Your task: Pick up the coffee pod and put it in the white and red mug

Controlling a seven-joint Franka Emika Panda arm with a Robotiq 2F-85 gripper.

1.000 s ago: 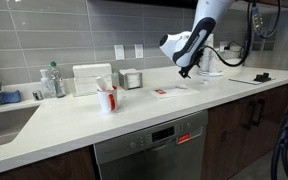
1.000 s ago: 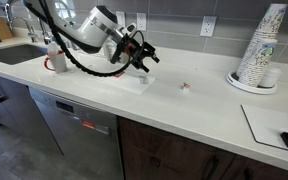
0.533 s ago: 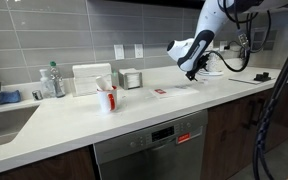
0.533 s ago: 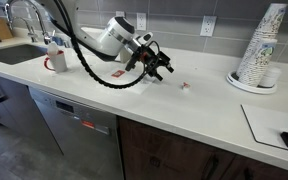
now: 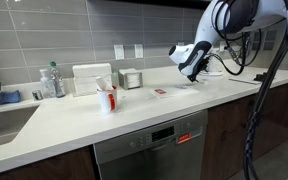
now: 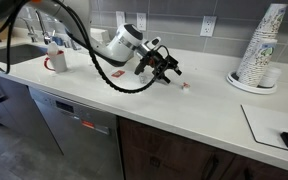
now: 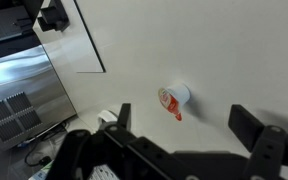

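The coffee pod (image 7: 173, 98) is still ahead of the robot's open fingers, so the robot should next lower its gripper toward the pod and bring the fingers around the pod's red-lidded end.
The coffee pod (image 7: 173, 98) is a small white cup with a red lid, lying on its side on the white counter. It also shows in an exterior view (image 6: 185, 86). My gripper (image 7: 187, 120) is open and empty, hovering just above the pod, which lies between and slightly ahead of the two fingers. The gripper shows in both exterior views (image 6: 169, 70) (image 5: 192, 68). The white and red mug (image 5: 107, 99) stands far off along the counter, near the sink, and also shows in an exterior view (image 6: 56, 62).
A stack of paper cups (image 6: 259, 45) stands on the counter beyond the pod. A flat card (image 5: 164, 92) lies on the counter. A metal canister (image 5: 132, 79), a white box (image 5: 91, 79) and a bottle (image 5: 52, 80) stand by the wall. The sink (image 5: 4, 120) is at the counter's end.
My gripper has moved along the counter away from the mug and now hangs over the coffee pod. It stayed open. The pod and mug have not moved.
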